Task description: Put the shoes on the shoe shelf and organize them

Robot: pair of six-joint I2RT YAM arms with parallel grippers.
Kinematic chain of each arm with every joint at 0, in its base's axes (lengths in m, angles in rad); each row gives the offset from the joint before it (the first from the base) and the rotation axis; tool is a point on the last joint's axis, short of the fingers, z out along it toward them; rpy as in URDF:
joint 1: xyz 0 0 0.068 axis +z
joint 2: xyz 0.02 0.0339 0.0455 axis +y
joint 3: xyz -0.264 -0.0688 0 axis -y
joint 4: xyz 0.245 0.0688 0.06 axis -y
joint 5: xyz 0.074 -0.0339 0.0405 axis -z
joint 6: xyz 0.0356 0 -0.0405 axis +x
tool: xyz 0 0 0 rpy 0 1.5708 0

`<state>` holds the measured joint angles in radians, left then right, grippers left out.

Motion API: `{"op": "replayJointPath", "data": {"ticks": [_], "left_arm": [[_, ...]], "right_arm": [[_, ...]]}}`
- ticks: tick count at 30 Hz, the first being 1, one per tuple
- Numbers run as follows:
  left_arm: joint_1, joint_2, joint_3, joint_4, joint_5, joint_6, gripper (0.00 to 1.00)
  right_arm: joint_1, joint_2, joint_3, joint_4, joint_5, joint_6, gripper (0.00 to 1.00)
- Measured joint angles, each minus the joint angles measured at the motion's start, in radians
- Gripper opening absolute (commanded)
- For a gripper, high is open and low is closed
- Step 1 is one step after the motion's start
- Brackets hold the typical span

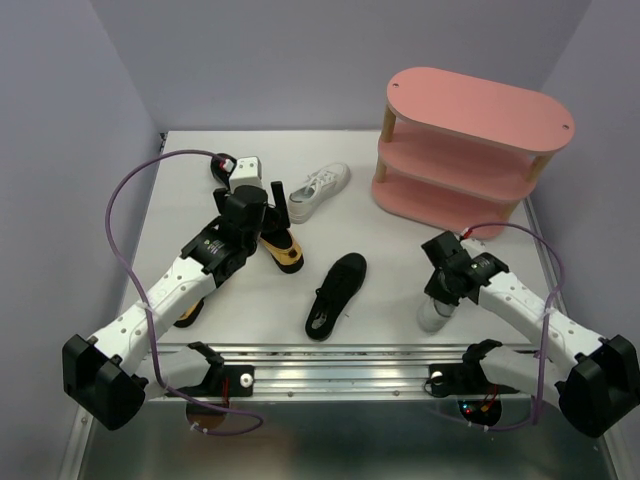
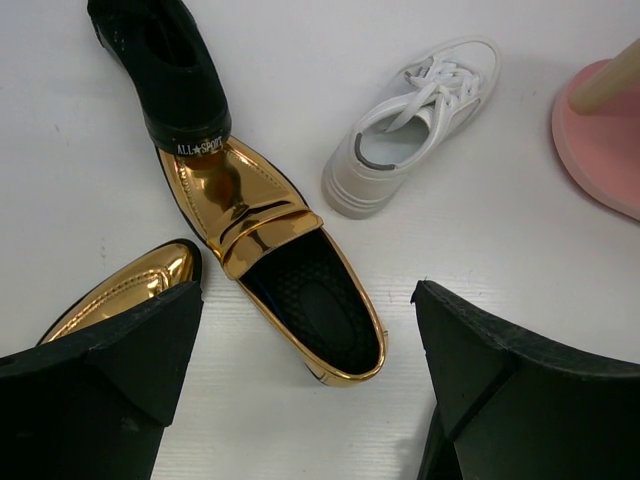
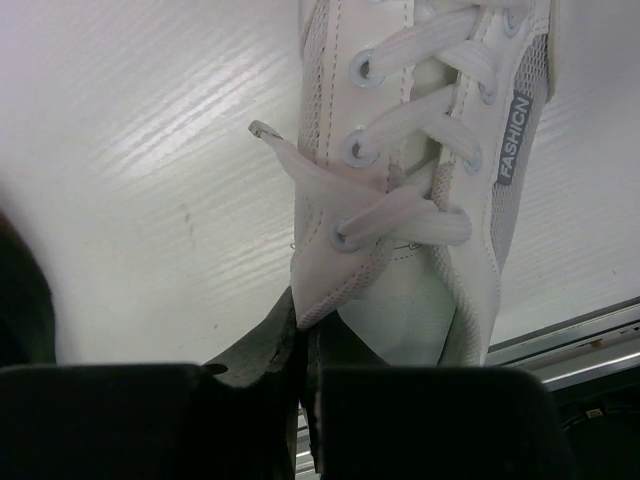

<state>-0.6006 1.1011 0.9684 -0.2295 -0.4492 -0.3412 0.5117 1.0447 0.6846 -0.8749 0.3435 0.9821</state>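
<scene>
The right gripper carries the white sneaker outward over the shoe shelf's bottom level (image 1: 481,213) beside the nearer post next. It releases the sneaker there, because that level stands bare.
The pink shoe shelf (image 1: 480,110) stands at the back right, its tiers bare. My left gripper (image 1: 268,212) is open and empty, hovering over a shiny gold shoe (image 2: 270,240), whose heel end lies between the fingers. A second gold shoe (image 2: 120,290) lies by the left finger, partly hidden under the arm (image 1: 190,310). A black shoe (image 2: 165,70) lies with its heel at the toe of the first gold one. One white sneaker (image 1: 318,190) lies behind the gripper. Another black shoe (image 1: 337,295) lies mid-table. My right gripper (image 3: 312,340) is shut on the collar edge of the other white sneaker (image 3: 430,150), near the front edge (image 1: 437,310).
A metal rail (image 1: 330,355) runs along the table's front edge, just below the held sneaker. Purple walls close in the table on the left, back and right. A shelf post and base (image 2: 600,140) show at the right of the left wrist view.
</scene>
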Motion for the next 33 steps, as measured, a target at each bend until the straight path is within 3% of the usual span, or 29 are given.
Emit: {"op": "replayJointPath", "data": {"ticks": [33], "left_arm": [[0.0, 0.024, 0.064, -0.031, -0.06, 0.008, 0.99]], "right_arm": [[0.0, 0.092, 0.164, 0.028, -0.002, -0.216, 0.01]]}}
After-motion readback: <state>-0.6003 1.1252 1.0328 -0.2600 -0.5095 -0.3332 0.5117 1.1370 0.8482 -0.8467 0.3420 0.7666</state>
